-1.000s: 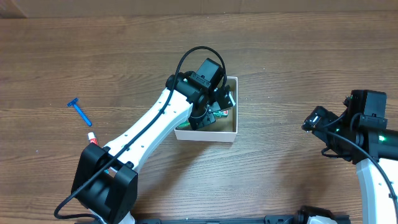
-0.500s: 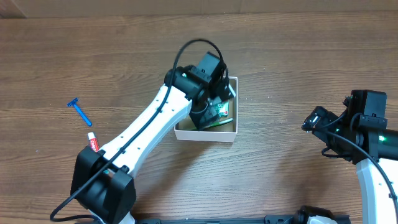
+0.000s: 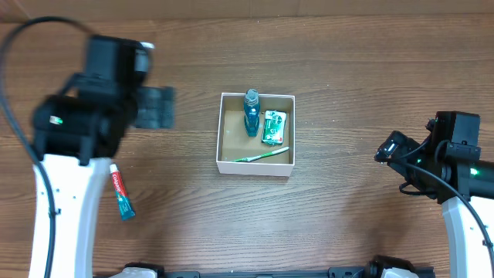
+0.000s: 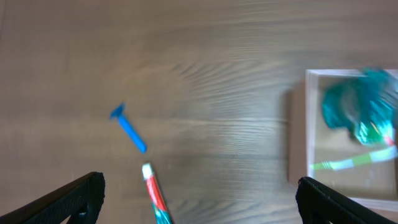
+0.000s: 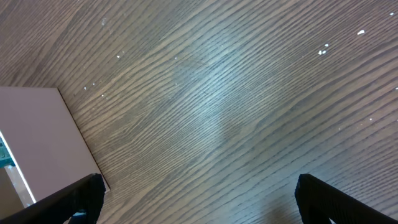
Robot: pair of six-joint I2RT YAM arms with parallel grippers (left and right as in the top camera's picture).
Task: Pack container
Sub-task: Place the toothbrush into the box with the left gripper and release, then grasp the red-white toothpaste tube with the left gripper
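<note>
The toothpaste tube is still outside the container [image 3: 231, 136]. My open left gripper needs to go down and back onto the toothpaste tube's capped red end [image 3: 116, 176] next.
The container [image 3: 231, 136] is a small white box with a brown inside, at the table's middle. In it lie a teal bottle [image 3: 252, 113], a green packet [image 3: 273, 127] and a green toothbrush [image 3: 262, 154]. My left gripper [image 3: 154, 106] hovers well to the left of it, blurred. In the left wrist view it [image 4: 200, 204] is open and empty above bare wood, with a toothpaste tube [image 4: 155, 194] and a blue razor [image 4: 129, 129] below it and the container [image 4: 297, 130] at the right. My right gripper [image 3: 390, 147] stands open and empty to the right of the container [image 5: 37, 137].
The red, white and green toothpaste tube [image 3: 121, 193] lies on the wood at the lower left, beside the left arm. The overhead view hides the blue razor under that arm. Bare wood lies between the container and the right gripper [image 5: 199, 202].
My left gripper has opened over the container, left the green toothbrush inside it, and swung far to the left. The right arm has not moved.
</note>
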